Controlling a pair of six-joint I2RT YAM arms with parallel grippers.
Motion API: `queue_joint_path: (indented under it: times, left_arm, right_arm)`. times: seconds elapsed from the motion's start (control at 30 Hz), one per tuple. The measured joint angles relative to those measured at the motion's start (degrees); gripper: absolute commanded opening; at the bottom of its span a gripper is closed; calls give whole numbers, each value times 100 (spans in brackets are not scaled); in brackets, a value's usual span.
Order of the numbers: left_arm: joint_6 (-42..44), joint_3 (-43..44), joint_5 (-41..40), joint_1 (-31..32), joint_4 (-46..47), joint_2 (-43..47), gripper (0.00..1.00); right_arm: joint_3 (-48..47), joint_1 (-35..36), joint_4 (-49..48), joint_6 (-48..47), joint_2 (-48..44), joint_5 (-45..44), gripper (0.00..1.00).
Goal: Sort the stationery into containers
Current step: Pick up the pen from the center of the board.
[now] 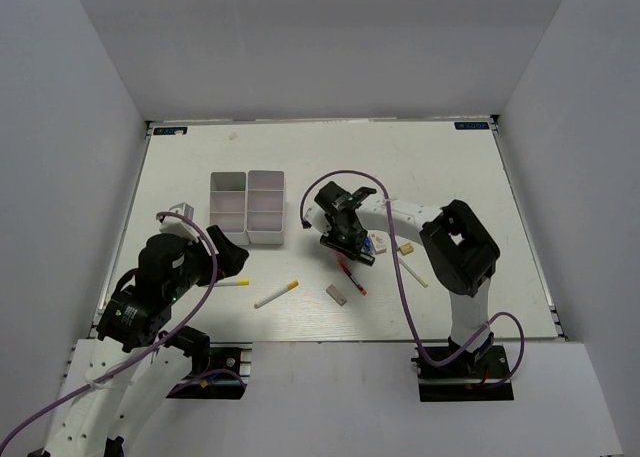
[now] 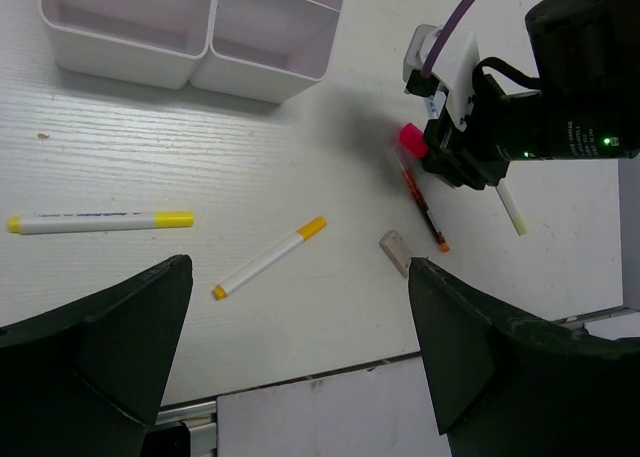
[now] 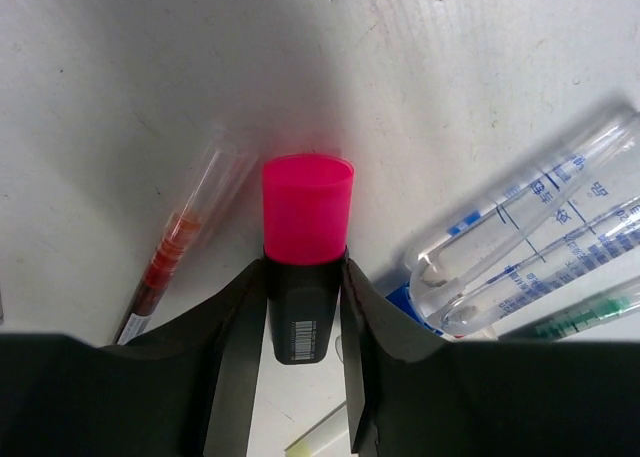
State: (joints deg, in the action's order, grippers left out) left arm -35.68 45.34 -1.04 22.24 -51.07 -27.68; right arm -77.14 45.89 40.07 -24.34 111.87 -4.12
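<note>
The highlighter swings up and outward in my right gripper over the white organizer (image 1: 247, 207) next, since both fingers hold it. Then it goes down for release in a far section of the organizer.
My right gripper (image 3: 303, 307) is shut on the black body of a pink-capped highlighter (image 3: 307, 212), both fingers pressed against its sides, low over the table. A red pen (image 3: 165, 262) lies just left of it, and a clear blue-capped tube (image 3: 530, 237) and a green pen (image 3: 585, 317) lie to its right. In the top view this gripper (image 1: 347, 245) sits right of the white compartment organizer (image 1: 247, 207). My left gripper (image 2: 300, 317) hangs open and empty near the front edge, above two white/yellow pens (image 2: 100, 220) (image 2: 270, 257) and a grey eraser (image 2: 395, 252).
A beige eraser (image 1: 406, 247) and a pale thin pen (image 1: 413, 274) lie right of the right gripper. A purple cable loops over the right arm. The table's front edge (image 2: 300, 382) runs just below the left gripper.
</note>
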Motion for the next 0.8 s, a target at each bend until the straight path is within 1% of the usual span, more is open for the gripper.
queue_joint_path:
  times: [0.03, 0.07, 0.27, 0.4, 0.53, 0.63, 0.67, 0.8]
  left_arm:
    - [-2, 0, -2, 0, 0, 7, 99]
    - [-9, 0, 0, 0, 0, 13, 99]
    - [-15, 0, -2, 0, 0, 79, 99]
    - [-15, 0, -2, 0, 0, 101, 99]
    - [-33, -7, 0, 0, 2, 92, 99]
    - [-103, -15, 4, 0, -11, 2, 99]
    - [-144, -20, 13, 0, -20, -57, 97]
    - [-391, -155, 42, 0, -162, -264, 97]
  right_arm:
    - [-13, 0, 15, -17, 4, 44, 19]
    - [-42, -4, 50, -33, 15, 107, 11]
    - [-280, -55, 367, -153, 4, 623, 0]
    - [-802, -136, 518, -420, -251, 831, 0]
    - [-1829, -332, 428, -614, -614, 1176, 0]
    - [-2520, -422, 68, -625, -828, 1561, 0]
    - [-2697, -422, -87, -621, -846, 1720, 0]
    - [-3257, -361, -933, -557, -734, 2531, 0]
